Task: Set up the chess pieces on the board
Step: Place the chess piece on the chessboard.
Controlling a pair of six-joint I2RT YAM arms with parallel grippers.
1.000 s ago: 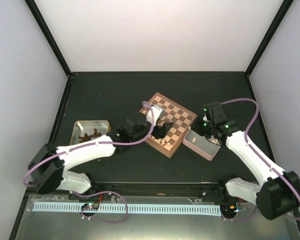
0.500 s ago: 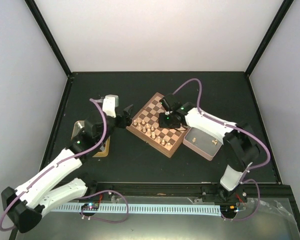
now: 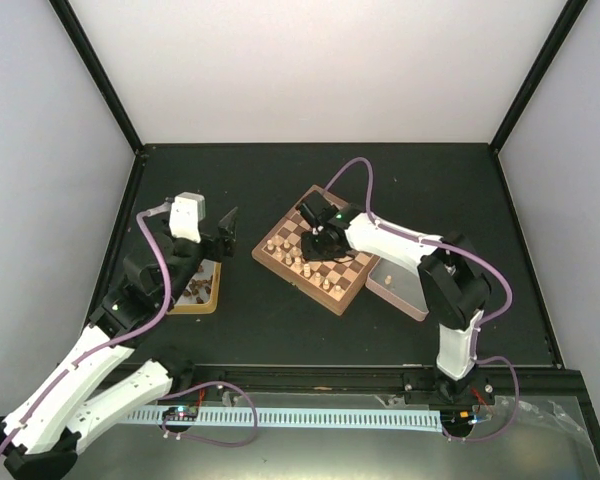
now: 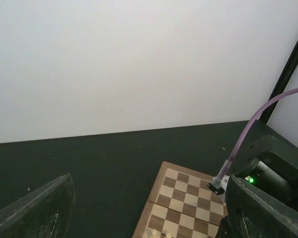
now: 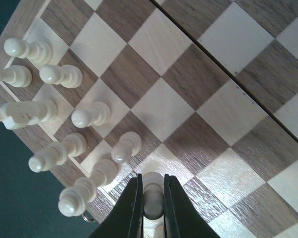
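Next, my right gripper lowers the pale pawn onto the empty light square next in the pawn row (image 5: 164, 161) and releases, since that square lies below.
The board (image 3: 330, 262) lies at the table's middle, with several pale chess pieces (image 3: 292, 258) standing along its near left side. My right gripper (image 3: 320, 240) is low over that side. In the right wrist view it (image 5: 152, 179) is shut on a pale pawn (image 5: 152, 198) over a light square, next to the standing pieces (image 5: 92, 115). My left gripper (image 3: 223, 228) hangs raised left of the board, above a tray. Its fingers (image 4: 37, 210) are open with nothing between them, and the board's far corner (image 4: 186, 201) shows below.
A yellow-rimmed tray (image 3: 212, 298) with dark pieces (image 3: 192, 290) sits under the left arm. A pale pinkish tray (image 3: 395, 292) rests against the board's right side. Black posts and white walls close in the dark table.
My left arm has drawn back to the left, away from the board, with its gripper opening wider. The right gripper has moved well left from the pinkish tray to over the board, still shut.
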